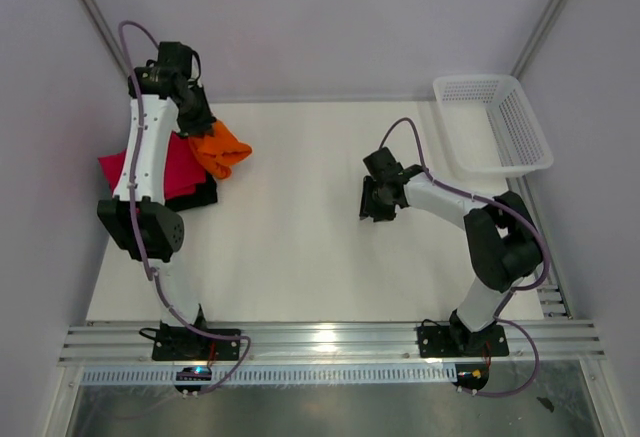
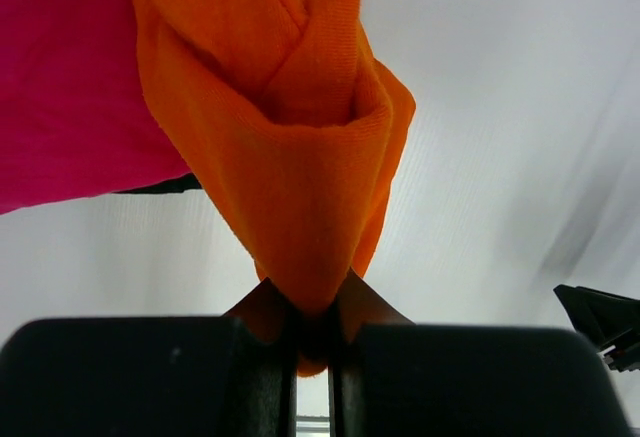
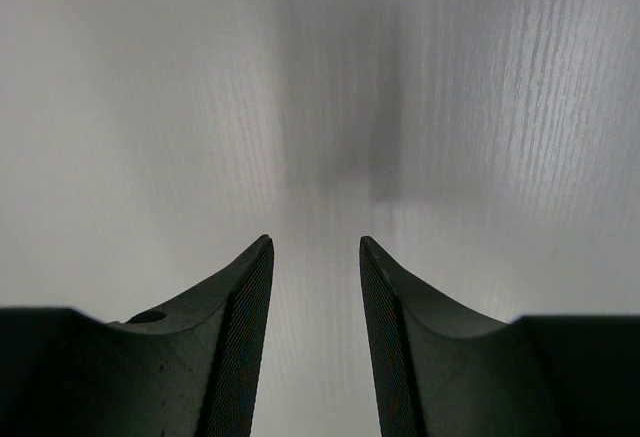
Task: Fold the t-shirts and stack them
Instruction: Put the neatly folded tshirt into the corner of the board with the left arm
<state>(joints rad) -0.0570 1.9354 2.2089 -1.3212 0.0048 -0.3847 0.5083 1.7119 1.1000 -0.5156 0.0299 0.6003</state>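
Note:
I will next swing my left gripper to the left in the top view, toward the pink t-shirt's wall-side edge (image 1: 109, 169), as the orange t-shirt hangs partly beyond the pink one.
My left gripper (image 1: 203, 125) is shut on the bright orange t-shirt (image 1: 221, 148), which hangs bunched from it at the table's far left. In the left wrist view the orange t-shirt (image 2: 290, 127) is pinched between the fingertips (image 2: 270, 322). A folded magenta-pink t-shirt (image 1: 180, 165) lies beside it on top of a folded black t-shirt (image 1: 205, 197), partly hidden by my left arm. The pink t-shirt also shows in the left wrist view (image 2: 70, 87). My right gripper (image 1: 376, 207) is open and empty over the bare table middle (image 3: 316, 247).
A white plastic mesh basket (image 1: 492, 124) stands at the far right corner of the white table (image 1: 300, 257). Grey walls enclose the table on three sides. A metal rail (image 1: 330, 337) runs along the near edge.

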